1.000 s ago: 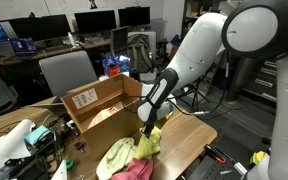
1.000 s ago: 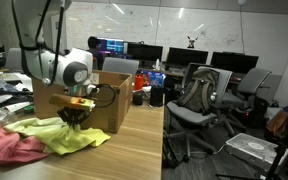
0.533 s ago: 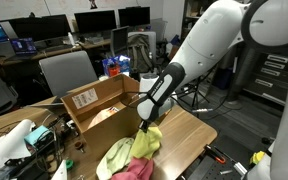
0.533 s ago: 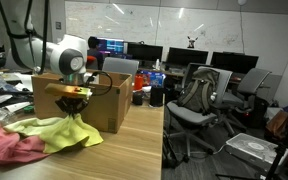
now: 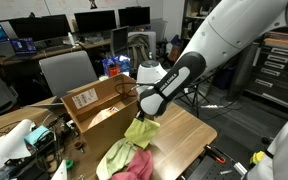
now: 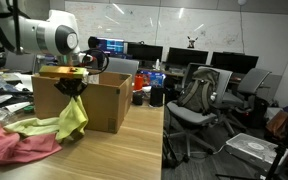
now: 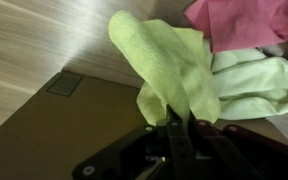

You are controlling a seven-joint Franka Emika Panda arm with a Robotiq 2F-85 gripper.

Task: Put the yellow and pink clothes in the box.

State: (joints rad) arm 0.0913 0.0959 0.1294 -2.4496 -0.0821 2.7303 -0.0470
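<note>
The yellow cloth (image 5: 139,131) hangs beside the cardboard box below its rim, so next it rises with my gripper, moves over the box's open top (image 5: 102,102) and comes free.
My gripper (image 5: 145,113) is shut on the yellow cloth (image 5: 139,131) and holds it lifted above the wooden table; it also shows in an exterior view (image 6: 72,118) hanging from the gripper (image 6: 73,92) beside the open cardboard box (image 6: 102,100). In the wrist view the yellow cloth (image 7: 169,70) hangs from the jaws (image 7: 181,128). The pink cloth (image 5: 134,168) lies on the table beneath, also in an exterior view (image 6: 14,145) and the wrist view (image 7: 246,22). The box (image 5: 96,103) stands just behind the gripper.
A pale green cloth (image 5: 114,155) lies next to the pink one on the table (image 5: 189,130). Clutter and cables sit at the table's far end (image 5: 29,140). Office chairs (image 6: 199,95) and desks with monitors stand around.
The gripper has risen with the yellow cloth, pulling it up off the table, and moved toward the box.
</note>
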